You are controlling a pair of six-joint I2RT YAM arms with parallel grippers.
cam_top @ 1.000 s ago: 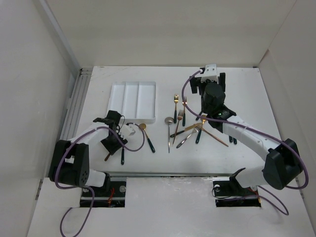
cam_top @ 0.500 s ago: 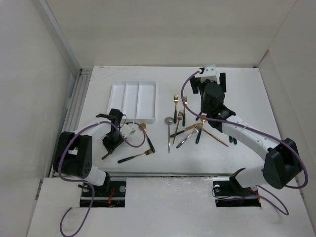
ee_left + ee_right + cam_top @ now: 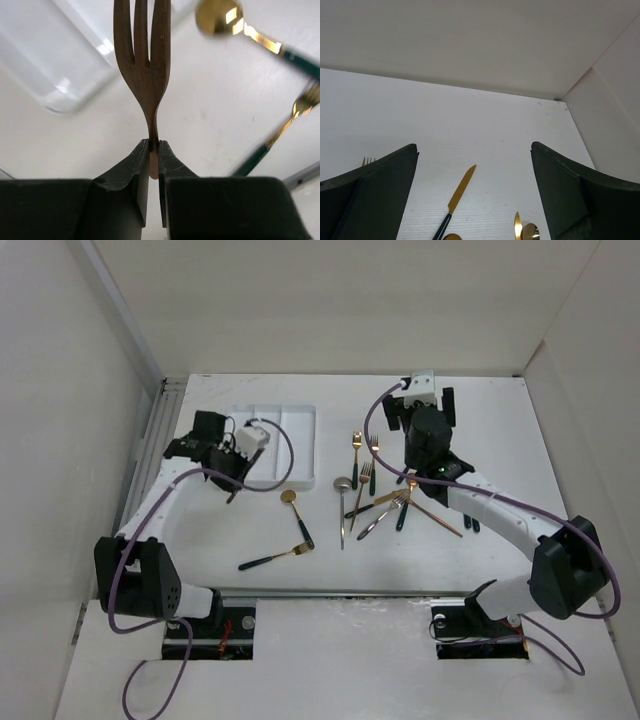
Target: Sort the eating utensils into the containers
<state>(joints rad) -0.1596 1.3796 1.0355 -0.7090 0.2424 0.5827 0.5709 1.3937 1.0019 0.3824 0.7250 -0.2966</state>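
Note:
Next, the left gripper moves outward, lowers the wooden fork inside the tray section (image 3: 56, 62) nearest the bar and releases the wooden fork.
My left gripper (image 3: 230, 470) is shut on the bare end of a wooden fork (image 3: 142, 65) and holds it in the air, tines away from me, over the near edge of the white cutlery tray (image 3: 292, 428); the tray's corner shows in the left wrist view (image 3: 55, 70). A gold spoon (image 3: 297, 515) and a gold fork with a dark handle (image 3: 275, 557) lie on the table below. My right gripper (image 3: 422, 408) is open and empty at the back of the table, behind a crossed pile of utensils (image 3: 392, 505). A gold knife (image 3: 461, 187) lies between its fingers' lines.
A silver spoon (image 3: 342, 498) and two gold forks (image 3: 358, 455) lie between the tray and the pile. White walls close in the table on the left, back and right. A rail (image 3: 150, 455) runs along the left edge.
My left gripper rose from the front left of the table and moved back to the tray with the wooden fork. A gold fork with a dark handle now lies near the front edge. The right arm stayed.

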